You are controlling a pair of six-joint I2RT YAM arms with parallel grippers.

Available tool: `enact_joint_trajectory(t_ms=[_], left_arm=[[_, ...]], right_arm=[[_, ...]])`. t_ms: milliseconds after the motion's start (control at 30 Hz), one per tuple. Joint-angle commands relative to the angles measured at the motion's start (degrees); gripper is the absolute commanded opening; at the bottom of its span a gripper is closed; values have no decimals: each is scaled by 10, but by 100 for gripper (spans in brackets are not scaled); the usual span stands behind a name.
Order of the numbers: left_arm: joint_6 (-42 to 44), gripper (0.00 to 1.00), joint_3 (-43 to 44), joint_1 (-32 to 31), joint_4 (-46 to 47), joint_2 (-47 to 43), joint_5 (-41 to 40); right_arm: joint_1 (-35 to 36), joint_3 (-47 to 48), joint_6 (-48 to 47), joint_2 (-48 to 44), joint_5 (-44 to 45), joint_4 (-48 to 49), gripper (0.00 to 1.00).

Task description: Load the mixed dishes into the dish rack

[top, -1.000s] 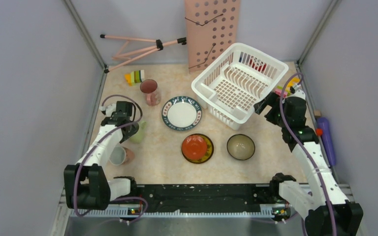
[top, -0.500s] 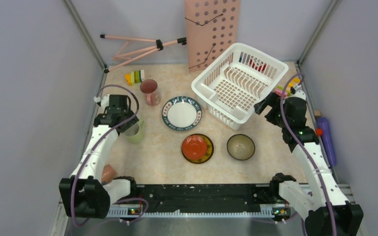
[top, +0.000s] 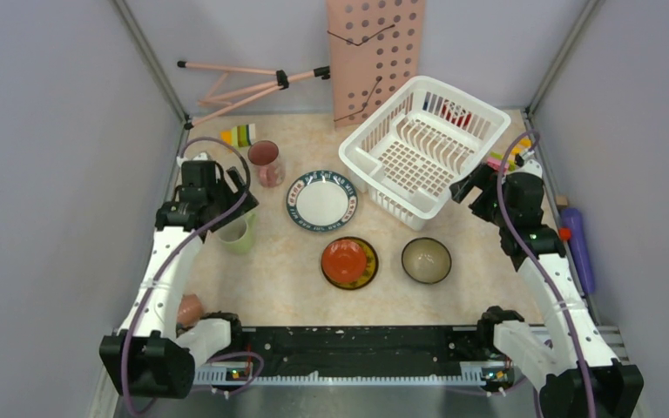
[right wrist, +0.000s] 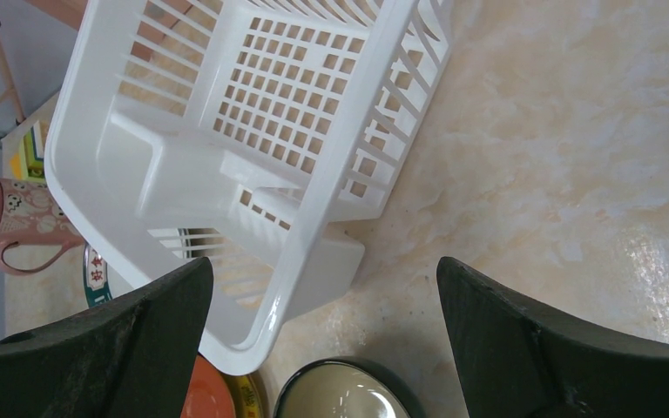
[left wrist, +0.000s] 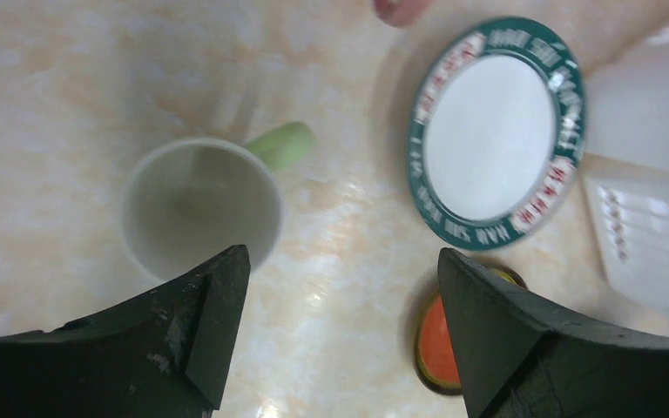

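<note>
My left gripper moves to the right in the top view next and lowers to close on the white plate's mug-side rim (top: 292, 212) (left wrist: 422, 190), where bare tabletop leaves finger room.
A light green mug (top: 237, 233) stands upright at the left; in the left wrist view the mug (left wrist: 200, 205) sits free by my left finger. My left gripper (top: 225, 211) (left wrist: 341, 292) hovers open and empty just above it. The white plate with a dark patterned rim (top: 320, 200) (left wrist: 496, 131), a red plate on a yellowish one (top: 348, 261) and a bowl (top: 426, 259) (right wrist: 344, 394) lie mid-table. A pinkish cup (top: 266, 162) stands behind; another (top: 190, 307) lies by my left arm. The white dish rack (top: 422, 144) (right wrist: 253, 131) holds no dishes. My right gripper (top: 472, 193) (right wrist: 327, 305) is open beside its near corner.
A pink perforated board (top: 375, 52) leans on the back wall beside a folded pink tripod (top: 244, 83). Colourful toy blocks (top: 239, 136) lie at the back left, more (top: 503, 158) right of the rack. A purple object (top: 577, 244) lies outside the right edge.
My left gripper opened, let go of the green mug, and rose, shifting slightly right and toward the back. The mug now stands upright. The lying pink cup sits nearer the front. The right arm stayed still.
</note>
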Motion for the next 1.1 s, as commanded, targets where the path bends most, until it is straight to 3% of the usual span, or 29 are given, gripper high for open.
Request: enact_joint_trajectory(t_ms=[0, 100, 267, 400, 467, 633, 867, 1067], left_arm=[[-2, 84, -13, -1, 83, -34, 218], [-73, 84, -57, -33, 182, -25, 272], [-198, 88, -77, -151, 235, 34, 136], [-372, 88, -189, -182, 378, 36, 90], [-419, 88, -232, -191, 412, 29, 55], [-436, 91, -259, -197, 406, 33, -36], [-426, 89, -249, -196, 487, 125, -11], [-433, 80, -237, -197, 521, 199, -9]], right_arm=[[6, 30, 7, -7, 1, 19, 98], [6, 29, 11, -8, -9, 25, 98], [7, 30, 21, -13, -10, 26, 98], [6, 28, 30, -25, 2, 24, 98], [7, 27, 32, -32, 5, 24, 98], [6, 30, 29, -35, 8, 19, 98], [7, 31, 28, -30, 7, 22, 98], [7, 29, 27, -30, 8, 19, 98]])
